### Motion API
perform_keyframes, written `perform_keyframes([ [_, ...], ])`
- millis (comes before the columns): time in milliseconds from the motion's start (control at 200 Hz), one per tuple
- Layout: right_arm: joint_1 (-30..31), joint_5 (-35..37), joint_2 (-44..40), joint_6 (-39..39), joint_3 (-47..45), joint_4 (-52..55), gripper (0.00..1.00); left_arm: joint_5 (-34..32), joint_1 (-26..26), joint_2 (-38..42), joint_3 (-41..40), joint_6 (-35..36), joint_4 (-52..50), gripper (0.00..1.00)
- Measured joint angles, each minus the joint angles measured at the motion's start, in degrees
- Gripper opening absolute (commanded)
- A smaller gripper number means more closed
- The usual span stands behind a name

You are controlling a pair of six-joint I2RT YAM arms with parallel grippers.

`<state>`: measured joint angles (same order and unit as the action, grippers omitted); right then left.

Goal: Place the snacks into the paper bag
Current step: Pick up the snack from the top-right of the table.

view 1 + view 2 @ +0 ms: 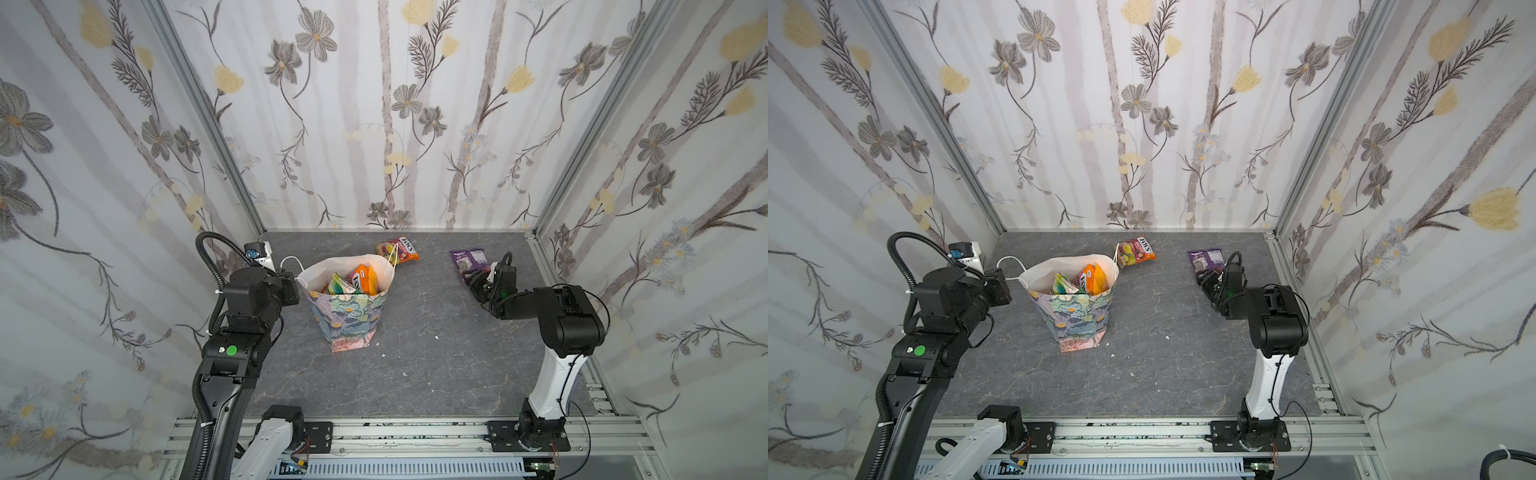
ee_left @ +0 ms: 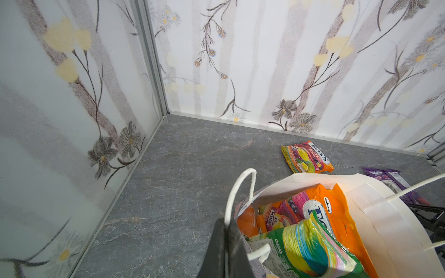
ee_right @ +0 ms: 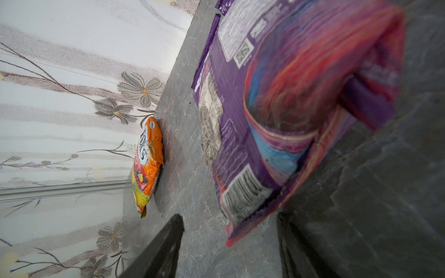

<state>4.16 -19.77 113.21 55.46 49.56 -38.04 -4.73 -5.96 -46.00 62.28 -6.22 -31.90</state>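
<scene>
The purple packet's barcoded corner (image 3: 241,213) reaches only just between the open fingers of the robot's right gripper, so the gripper needs to ease farther over that corner and close there.
The paper bag (image 1: 349,320) stands upright left of the table's middle, mouth open, with several snacks (image 1: 359,280) inside: orange, pink and green packets (image 2: 313,216). My left gripper (image 2: 226,231) is shut on the bag's left white cord handle (image 2: 240,183). An orange FOX'S packet (image 1: 399,249) lies flat behind the bag. A purple packet (image 1: 467,257) lies at the back right. My right gripper (image 3: 228,240) is open and low over the table, and the purple packet's (image 3: 240,120) near corner sits between its fingers (image 3: 168,243).
Floral walls close in the table on the left, back and right. An aluminium rail (image 1: 415,432) with both arm bases runs along the front edge. A small white-and-blue device (image 1: 259,253) sits on my left arm. A few white crumbs (image 1: 436,337) lie on the grey tabletop.
</scene>
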Motion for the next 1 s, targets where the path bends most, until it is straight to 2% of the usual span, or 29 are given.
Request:
perform_keyframes([
  [345, 0.0, 1.3, 1.7, 2.8, -0.3, -4.4, 0.59, -0.1, 0.0, 0.1, 0.0, 0.0, 0.0, 0.04],
  [624, 0.2, 3.4, 2.6, 4.1, -0.3, -5.7, 0.49, -0.2, 0.0, 0.2, 0.0, 0.0, 0.0, 0.04],
  [759, 0.3, 4.2, 2.9, 4.0, 0.0, -5.3, 0.39, -0.4, 0.0, 0.2, 0.0, 0.0, 0.0, 0.04],
  [924, 0.3, 5.1, 3.5, 4.0, 0.7, -4.5, 0.34, -0.6, 0.0, 0.2, 0.0, 0.0, 0.0, 0.04],
  [999, 0.3, 5.1, 3.9, 4.0, 0.9, -4.6, 0.25, -0.8, 0.0, 0.1, 0.1, 0.0, 0.0, 0.04],
])
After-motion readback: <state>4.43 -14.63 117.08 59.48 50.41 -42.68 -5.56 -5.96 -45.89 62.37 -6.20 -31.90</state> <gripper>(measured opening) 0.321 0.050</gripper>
